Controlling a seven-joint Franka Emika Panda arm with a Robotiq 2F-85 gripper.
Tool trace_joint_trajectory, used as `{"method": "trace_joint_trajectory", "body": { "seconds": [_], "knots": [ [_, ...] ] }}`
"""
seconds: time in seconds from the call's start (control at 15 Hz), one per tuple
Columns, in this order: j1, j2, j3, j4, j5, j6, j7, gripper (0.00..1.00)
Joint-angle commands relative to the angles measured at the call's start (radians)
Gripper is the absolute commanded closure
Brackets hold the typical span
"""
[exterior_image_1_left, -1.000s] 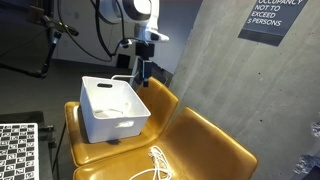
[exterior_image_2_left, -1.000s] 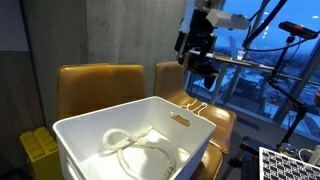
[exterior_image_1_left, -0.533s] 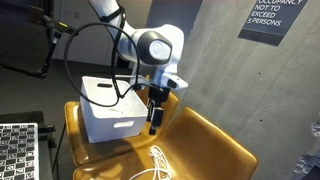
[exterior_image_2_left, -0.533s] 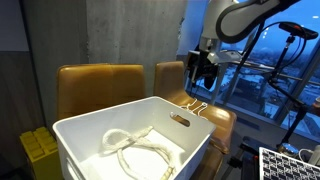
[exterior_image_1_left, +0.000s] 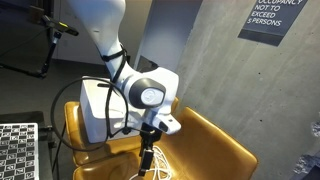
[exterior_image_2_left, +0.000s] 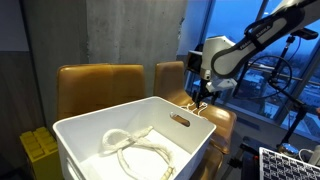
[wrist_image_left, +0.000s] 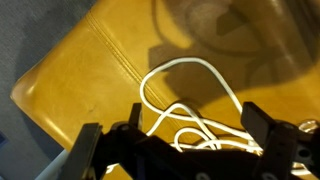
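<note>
My gripper needs to go down next, open, onto the loop's bend (wrist_image_left: 146, 84) by the seat's stitched seam, because that part of the white cord is below its dark fingers.
A white cord (wrist_image_left: 190, 108) lies in loose loops on the yellow chair seat (wrist_image_left: 90, 60). My gripper (wrist_image_left: 195, 126) hangs open just above it, and the loops lie between the two dark fingers (wrist_image_left: 257, 118). In both exterior views the gripper (exterior_image_1_left: 148, 163) (exterior_image_2_left: 200, 96) points down at the seat beside the white bin (exterior_image_1_left: 95, 108). A bit of the cord (exterior_image_1_left: 163, 171) (exterior_image_2_left: 192, 104) shows next to the fingers. Nothing is held. A second white rope (exterior_image_2_left: 130, 150) lies coiled inside the bin (exterior_image_2_left: 190, 128).
The bin stands on the neighbouring yellow seat (exterior_image_1_left: 80, 150), close to the arm. Chair backs (exterior_image_2_left: 95, 80) stand against a concrete wall (exterior_image_1_left: 210, 60). Checkerboard panels (exterior_image_1_left: 18, 150) (exterior_image_2_left: 290, 165), a yellow block (exterior_image_2_left: 38, 150) and camera stands (exterior_image_1_left: 50, 40) surround the chairs.
The arm has swung from above the bin's far side down to the seat in front of it, over the cord. The gripper stayed open throughout.
</note>
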Motion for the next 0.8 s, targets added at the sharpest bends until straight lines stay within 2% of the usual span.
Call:
{"method": "trace_joint_trajectory", "body": {
  "seconds": [0.0, 0.4, 0.73],
  "knots": [
    [0.036, 0.036, -0.068, -0.036, -0.011, 0.098, 0.057, 0.00],
    [0.056, 0.129, -0.147, -0.021, 0.004, 0.164, 0.114, 0.00],
    [0.036, 0.203, -0.151, 0.030, 0.044, 0.141, 0.135, 0.00]
  ]
}}
